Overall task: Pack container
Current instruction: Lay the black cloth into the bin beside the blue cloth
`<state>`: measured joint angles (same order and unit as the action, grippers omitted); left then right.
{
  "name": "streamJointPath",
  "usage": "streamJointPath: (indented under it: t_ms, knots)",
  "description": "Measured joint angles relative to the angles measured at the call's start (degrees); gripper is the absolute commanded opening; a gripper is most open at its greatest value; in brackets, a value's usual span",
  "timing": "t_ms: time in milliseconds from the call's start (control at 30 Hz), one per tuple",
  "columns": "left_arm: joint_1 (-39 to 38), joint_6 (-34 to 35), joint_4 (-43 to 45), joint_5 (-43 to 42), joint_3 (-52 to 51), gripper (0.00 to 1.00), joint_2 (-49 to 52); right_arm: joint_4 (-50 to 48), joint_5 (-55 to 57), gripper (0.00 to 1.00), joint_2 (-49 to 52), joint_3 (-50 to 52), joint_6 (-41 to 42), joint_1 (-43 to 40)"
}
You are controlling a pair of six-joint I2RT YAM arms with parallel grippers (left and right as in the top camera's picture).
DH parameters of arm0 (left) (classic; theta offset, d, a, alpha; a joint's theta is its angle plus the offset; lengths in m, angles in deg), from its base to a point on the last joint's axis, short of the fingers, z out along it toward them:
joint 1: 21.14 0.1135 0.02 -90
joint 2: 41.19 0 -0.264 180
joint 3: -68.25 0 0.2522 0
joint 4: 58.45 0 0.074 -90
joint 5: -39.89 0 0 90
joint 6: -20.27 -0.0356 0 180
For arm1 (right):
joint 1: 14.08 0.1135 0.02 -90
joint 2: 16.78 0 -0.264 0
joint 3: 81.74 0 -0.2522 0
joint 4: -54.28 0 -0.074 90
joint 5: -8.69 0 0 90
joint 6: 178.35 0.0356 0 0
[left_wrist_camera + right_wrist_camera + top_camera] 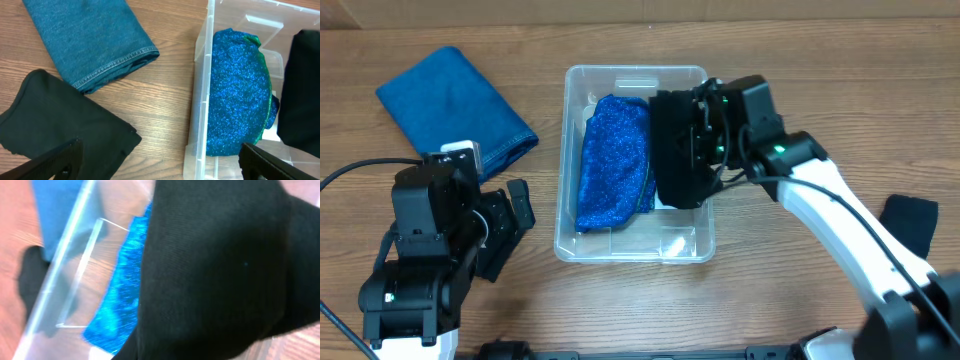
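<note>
My right gripper needs to go down next toward the container's open bottom part beside the sparkly blue cloth (615,160) to release the black cloth, because the blue cloth fills only one side of the container.
The clear container (563,205) stands mid-table, and its wall also shows in the left wrist view (199,100). A sparkly blue cloth (615,160) lies along its left side. My right gripper (705,135) is shut on a black cloth (676,150) and holds it over the container's right side. That black cloth fills the right wrist view (215,270) and hides the fingers there. My left gripper (508,222) is open and empty, high over the table left of the container. Its fingers frame the edge of a black cloth and the container's wall in the left wrist view (160,170).
A folded blue denim cloth (455,105) lies at the back left. Another black cloth (60,120) lies on the table under my left arm. A further black cloth (912,222) lies at the right edge. A cable runs along the left edge.
</note>
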<state>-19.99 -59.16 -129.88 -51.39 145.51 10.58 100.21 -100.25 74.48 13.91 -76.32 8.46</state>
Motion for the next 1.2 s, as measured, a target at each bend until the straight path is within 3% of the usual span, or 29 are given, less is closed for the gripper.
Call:
streamJointPath:
  t_ms: [300,600,733,933,1067,1133,1200]
  knots:
    - [0.0,0.0,-0.46,0.0,0.0,1.0,0.0,-2.64,-1.55,0.04,4.02,-7.54,-4.2,4.28]
    - [0.0,0.0,-0.46,0.0,0.0,1.0,0.0,-5.99,-1.05,0.04,4.02,-9.14,-0.2,9.27]
    - [0.0,0.0,-0.46,0.0,0.0,1.0,0.0,-4.68,3.45,0.04,5.49,-9.35,1.25,9.27]
    - [0.0,0.0,-1.77,0.0,0.0,1.0,0.0,-0.66,15.54,0.04,19.41,-10.1,4.15,9.14]
    - [0.0,0.0,-1.97,0.0,0.0,1.0,0.0,0.94,22.08,0.04,20.13,-10.1,7.39,7.96]
    - [0.0,0.0,-1.97,0.0,0.0,1.0,0.0,1.07,23.08,0.16,20.13,-10.1,8.79,7.21]
    - [0.0,0.0,-1.95,0.0,0.0,1.0,0.0,1.14,23.56,0.18,20.13,-10.1,9.57,6.69]
